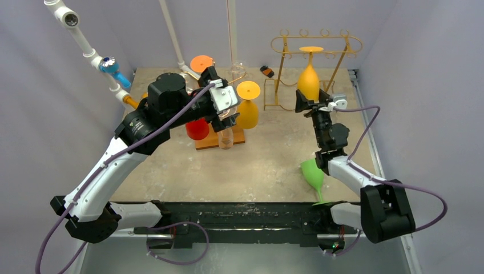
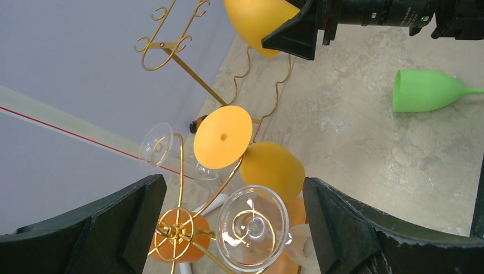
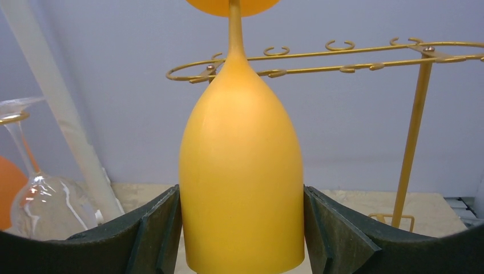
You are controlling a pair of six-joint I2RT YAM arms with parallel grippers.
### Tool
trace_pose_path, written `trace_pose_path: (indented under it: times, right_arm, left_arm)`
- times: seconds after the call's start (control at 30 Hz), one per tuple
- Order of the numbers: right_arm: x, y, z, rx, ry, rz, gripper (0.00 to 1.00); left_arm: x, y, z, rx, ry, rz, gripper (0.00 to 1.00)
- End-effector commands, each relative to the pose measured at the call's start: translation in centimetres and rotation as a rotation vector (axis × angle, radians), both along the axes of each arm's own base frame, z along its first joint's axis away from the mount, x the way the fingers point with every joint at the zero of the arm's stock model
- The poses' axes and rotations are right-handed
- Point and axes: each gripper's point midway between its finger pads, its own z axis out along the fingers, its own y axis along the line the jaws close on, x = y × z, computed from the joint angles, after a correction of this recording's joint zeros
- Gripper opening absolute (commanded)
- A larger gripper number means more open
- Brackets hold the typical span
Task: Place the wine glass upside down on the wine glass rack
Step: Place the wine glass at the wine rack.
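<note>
The glass's base still stands above the rack's bar. The right gripper moves outward and down next, brings the glass's stem into the bar's front hook (image 1: 307, 55) (image 3: 274, 73) and releases it.
A yellow wine glass (image 1: 308, 83) (image 3: 241, 171) hangs bowl-down with my right gripper (image 1: 313, 98) (image 3: 241, 228) shut on its bowl, both fingers against its sides. Its stem rises past the middle of the top rail of the gold wine glass rack (image 1: 342, 43) (image 3: 342, 54), and its round base sits above the rail. Whether the base rests on the rail I cannot tell. My left gripper (image 1: 225, 103) (image 2: 231, 197) is open and holds nothing. It hovers over a second gold wire stand (image 2: 177, 231), above the base of a clear glass (image 2: 253, 235) hanging there.
The second stand on its wooden base (image 1: 220, 140) carries a yellow glass (image 1: 248, 111) (image 2: 273, 168), a red glass (image 1: 197, 130) and clear ones. A green glass (image 1: 313, 174) (image 2: 425, 90) lies on its side by the right arm. White pipes (image 1: 85, 45) rise at the back left.
</note>
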Motion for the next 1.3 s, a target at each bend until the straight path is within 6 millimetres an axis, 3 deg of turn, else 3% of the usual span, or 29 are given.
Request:
trace_pose_path:
  times: [0.0, 0.67, 0.83, 1.27]
  right_arm:
    - [0.2, -0.5, 4.2, 0.023, -0.146, -0.04, 0.43]
    - [2.4, -0.1, 1.1, 0.013, -0.098, -0.044, 0.43]
    - [3.0, -0.6, 0.4, -0.067, -0.096, -0.094, 0.43]
    - [4.1, -1.0, -0.6, -0.06, -0.077, -0.124, 0.46]
  left_arm:
    - [-0.1, 0.5, 1.3, -0.024, -0.048, 0.01, 0.99]
    - [-0.2, 0.7, 1.8, -0.029, -0.058, 0.017, 0.99]
    - [-0.1, 0.7, 1.8, -0.027, -0.062, 0.018, 0.99]
    - [-0.2, 0.9, 1.8, -0.022, -0.068, 0.02, 0.99]
